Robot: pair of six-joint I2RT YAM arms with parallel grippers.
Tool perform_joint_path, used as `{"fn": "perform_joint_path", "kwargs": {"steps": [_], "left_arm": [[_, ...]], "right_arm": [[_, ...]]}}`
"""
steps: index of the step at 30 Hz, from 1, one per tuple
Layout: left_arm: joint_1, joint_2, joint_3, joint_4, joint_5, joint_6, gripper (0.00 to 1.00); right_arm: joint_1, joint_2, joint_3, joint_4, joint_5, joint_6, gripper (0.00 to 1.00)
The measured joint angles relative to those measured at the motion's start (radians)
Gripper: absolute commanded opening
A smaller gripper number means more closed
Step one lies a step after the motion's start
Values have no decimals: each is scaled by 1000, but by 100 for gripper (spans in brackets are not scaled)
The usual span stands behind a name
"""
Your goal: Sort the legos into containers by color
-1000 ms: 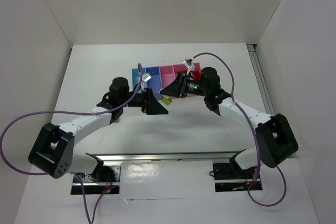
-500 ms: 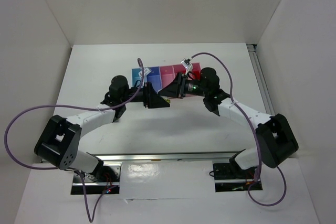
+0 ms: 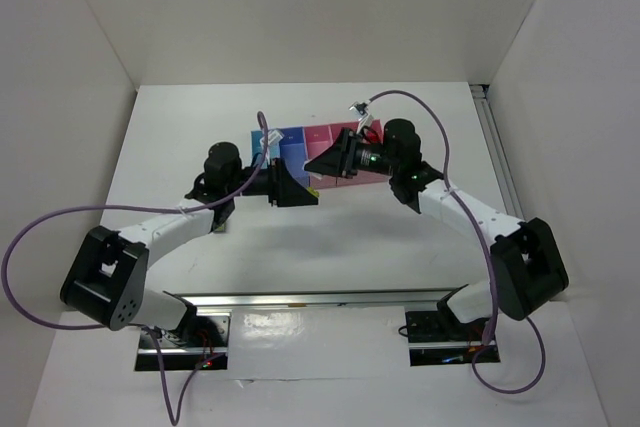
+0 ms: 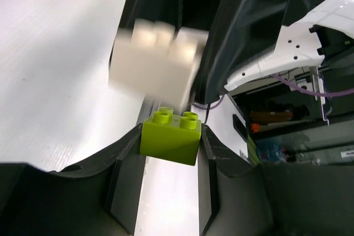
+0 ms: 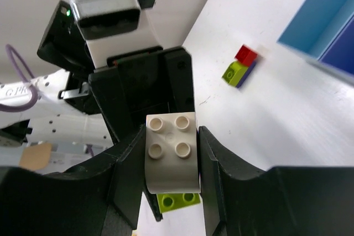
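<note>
The lime lego swings outward in my left gripper over the open dark blue bin (image 3: 293, 149) next, fingers turning down, and is released there.
A lime-green lego (image 4: 169, 136) is clamped between the fingers of my left gripper (image 4: 170, 132), which is shut on it. My right gripper (image 5: 171, 136) is shut on a pale peach lego (image 5: 171, 153). In the left wrist view that pale lego (image 4: 155, 64) is blurred, just above the lime one's studs. Both grippers meet tip to tip above the table, the left gripper (image 3: 303, 194) just in front of the containers (image 3: 258, 137) and the right gripper (image 3: 318, 167) over their front edge. A small red, lime and blue stack (image 5: 239, 66) lies on the table beside the blue bin (image 5: 326, 20).
The arms hide much of the row of blue and pink bins (image 3: 318, 135) at the table's middle back. White walls close in the left, right and far sides. The metal base rail (image 3: 310, 299) runs along the near edge.
My left gripper moved in and closed on the lime lego under the pale one. My right gripper with the pale lego has lifted slightly back toward the bins.
</note>
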Motion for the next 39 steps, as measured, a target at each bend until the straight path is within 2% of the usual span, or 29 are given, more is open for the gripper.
{"fn": "perform_joint_path", "kwargs": {"steps": [6,9,12,15,22,29,37,39], "left_arm": [[37,-73,-1,-170,-24,84,0],[44,-98,28,-317,-64,156,0],[47,-98,129,-541,-139,245,0],[54,-97,239,-695,-218,316,0],[58,-83,384,-920,-434,383,0],[65,-60,402,-1048,-585,396,0],[73,-58,402,-1082,-605,390,0],[77,-54,403,-1088,-607,390,0]], "right_arm": [[-47,12,143,-141,47,-96,26],[-62,56,237,-237,93,-163,26],[-64,132,335,-357,172,-242,26],[-64,204,411,-474,263,-315,26],[-64,311,515,-669,460,-431,26],[-55,400,591,-745,554,-474,26],[-15,519,697,-776,587,-502,26],[-9,547,721,-779,589,-506,34]]}}
